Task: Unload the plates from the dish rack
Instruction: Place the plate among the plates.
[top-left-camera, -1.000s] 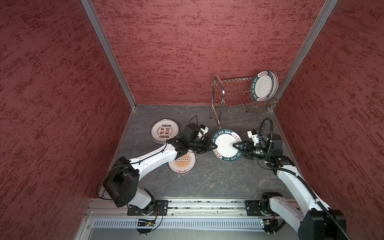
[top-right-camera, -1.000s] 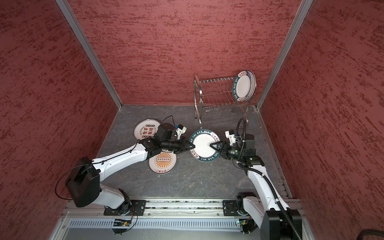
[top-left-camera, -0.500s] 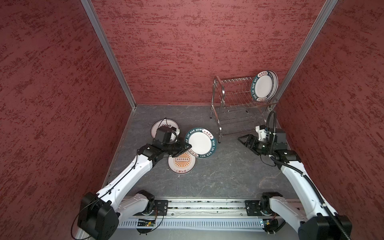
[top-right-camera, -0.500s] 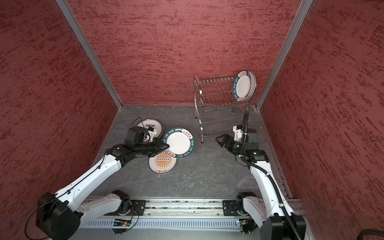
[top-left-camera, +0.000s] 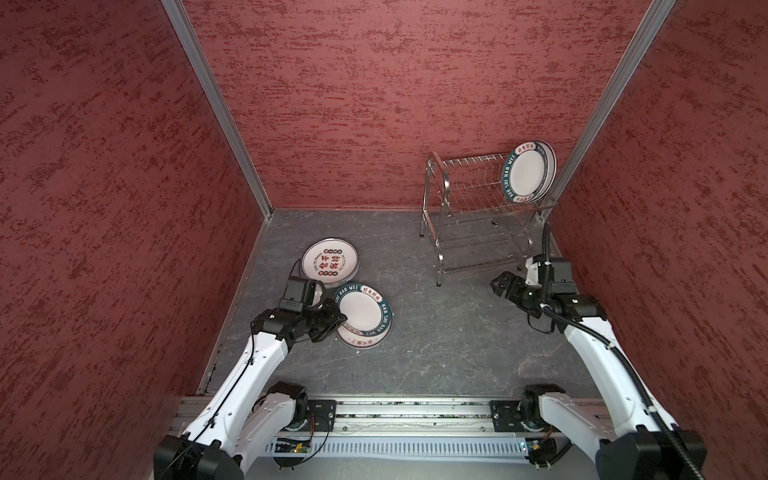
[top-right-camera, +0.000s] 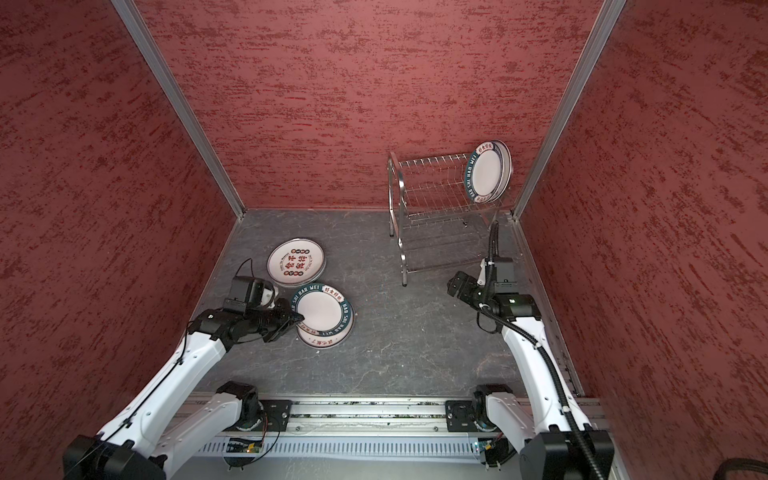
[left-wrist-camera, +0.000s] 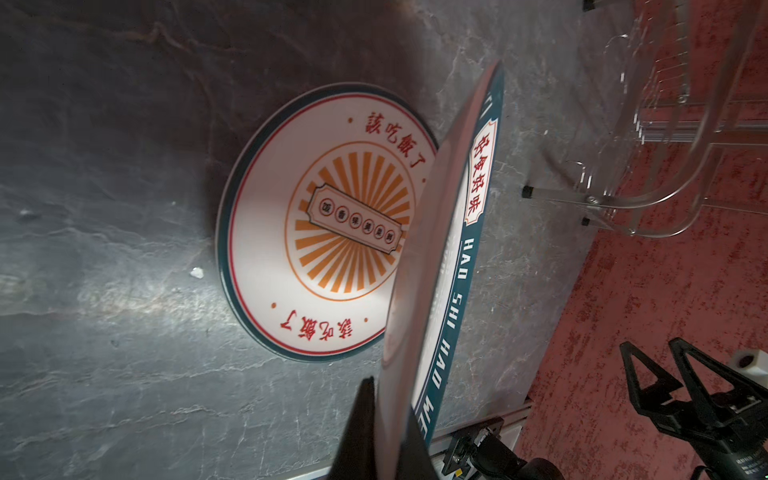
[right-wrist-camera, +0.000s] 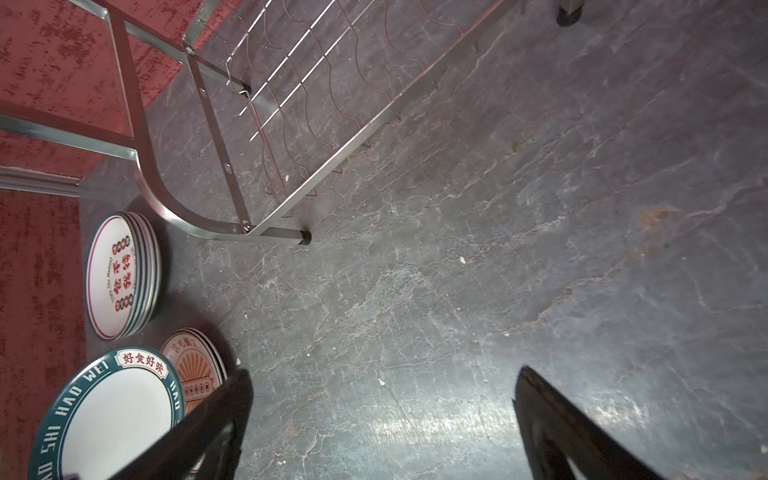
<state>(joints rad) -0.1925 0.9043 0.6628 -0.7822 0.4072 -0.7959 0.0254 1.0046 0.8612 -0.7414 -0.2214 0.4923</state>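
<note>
The tilted plate in my left gripper comes down onto the sunburst plates next, as they lie below the gripper, under that plate. The gripper then releases its rim.
My left gripper (top-left-camera: 338, 320) (top-right-camera: 297, 318) (left-wrist-camera: 390, 415) is shut on the rim of a teal-rimmed white plate (top-left-camera: 361, 311) (top-right-camera: 322, 311) (left-wrist-camera: 440, 249). It holds the plate tilted, low over the sunburst plates (top-left-camera: 361, 341) (left-wrist-camera: 324, 224) on the floor. A stack of red-and-black character plates (top-left-camera: 329, 262) (top-right-camera: 296, 262) (right-wrist-camera: 110, 274) lies just behind. The dish rack (top-left-camera: 425, 195) (top-right-camera: 390, 187) (right-wrist-camera: 141, 166) stands at the back right. A teal-rimmed plate (top-left-camera: 528, 172) (top-right-camera: 488, 172) stands on edge at its right end, with another rim behind it. My right gripper (top-left-camera: 496, 286) (top-right-camera: 453, 286) (right-wrist-camera: 382, 415) hangs open and empty in front of the rack.
Red textured walls close in the grey stone floor (top-left-camera: 436, 332) on three sides, and the right arm is close to the right wall. The rail with both arm bases (top-left-camera: 395, 415) runs along the front edge. The rack's front leg (right-wrist-camera: 305, 237) stands left of my right gripper.
The right gripper let go of the teal-rimmed plate, opened wide and drew back to the right near the rack. The left arm carried the plate left, over the sunburst plates.
</note>
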